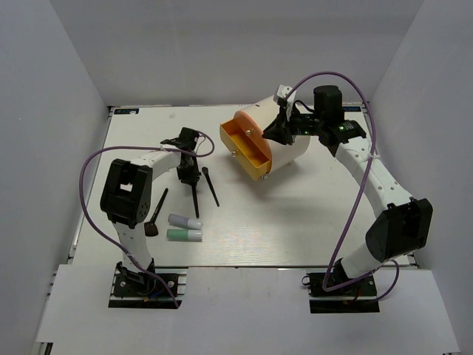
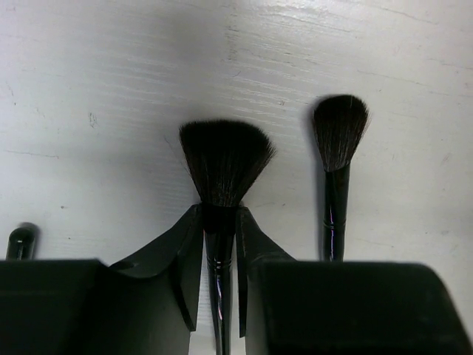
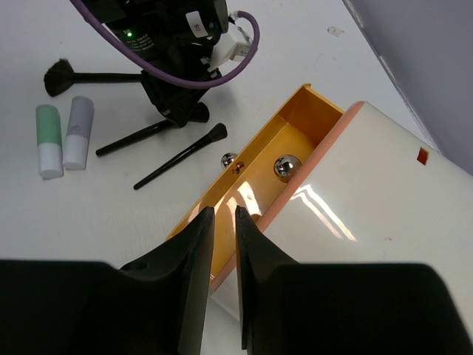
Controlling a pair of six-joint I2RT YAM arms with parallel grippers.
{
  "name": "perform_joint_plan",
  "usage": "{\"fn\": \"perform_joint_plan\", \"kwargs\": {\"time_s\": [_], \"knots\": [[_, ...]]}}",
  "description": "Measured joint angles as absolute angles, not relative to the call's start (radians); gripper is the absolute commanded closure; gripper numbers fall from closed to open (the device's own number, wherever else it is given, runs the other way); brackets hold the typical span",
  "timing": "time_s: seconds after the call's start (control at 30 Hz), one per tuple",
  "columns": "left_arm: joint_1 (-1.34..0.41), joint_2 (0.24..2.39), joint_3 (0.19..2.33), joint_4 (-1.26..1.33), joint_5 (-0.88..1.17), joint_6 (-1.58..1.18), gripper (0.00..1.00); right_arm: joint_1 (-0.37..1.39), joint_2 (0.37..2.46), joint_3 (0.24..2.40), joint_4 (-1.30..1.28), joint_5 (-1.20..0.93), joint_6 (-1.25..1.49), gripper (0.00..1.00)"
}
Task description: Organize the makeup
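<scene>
My left gripper will move up, outward and to the right in the top view to let go of the fan-headed brush over the orange drawer's far end, because the drawer is open.
Three thin black-handled brushes lie left of centre. My left gripper is shut on the ferrule of the fan-headed brush, low over the table. A second brush lies just right of it and a third to its left. A lavender tube and a mint green tube lie side by side nearer the front. My right gripper is over the drum's front edge, jaws a narrow slit apart and empty. No lipstick or gold-black case shows.
The big cream drum lies at the back centre, its orange drawer pulled open toward the left, with two metal knobs. White walls enclose the table on three sides.
</scene>
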State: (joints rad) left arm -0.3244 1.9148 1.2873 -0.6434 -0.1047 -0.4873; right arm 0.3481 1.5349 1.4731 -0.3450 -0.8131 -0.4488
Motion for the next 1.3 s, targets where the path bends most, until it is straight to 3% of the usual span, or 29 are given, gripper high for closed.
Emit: {"fn": "perform_joint_plan", "kwargs": {"time_s": [0.2, 0.43, 0.73, 1.1, 1.3], "knots": [[-0.324, 1.896, 1.287, -0.624, -0.081, -0.496, 0.9, 0.348, 1.535, 1.473, -0.345, -0.812, -0.449, 0.76], [-0.321, 1.707, 1.315, -0.593, 0.036, -0.524, 0.9, 0.347, 1.535, 1.473, -0.345, -0.807, -0.449, 0.76], [-0.315, 1.452, 1.279, -0.293, 0.313, -0.706, 0.92, 0.347, 1.535, 1.471, -0.343, -0.806, -0.449, 0.76], [-0.333, 1.526, 1.176, 0.156, 0.319, -1.052, 0.96, 0.347, 1.526, 1.443, -0.342, -0.798, -0.449, 0.76], [-0.35, 1.623, 1.199, 0.255, 0.289, -1.124, 0.96, 0.347, 1.51, 1.424, -0.342, -0.786, -0.45, 0.76]]}}
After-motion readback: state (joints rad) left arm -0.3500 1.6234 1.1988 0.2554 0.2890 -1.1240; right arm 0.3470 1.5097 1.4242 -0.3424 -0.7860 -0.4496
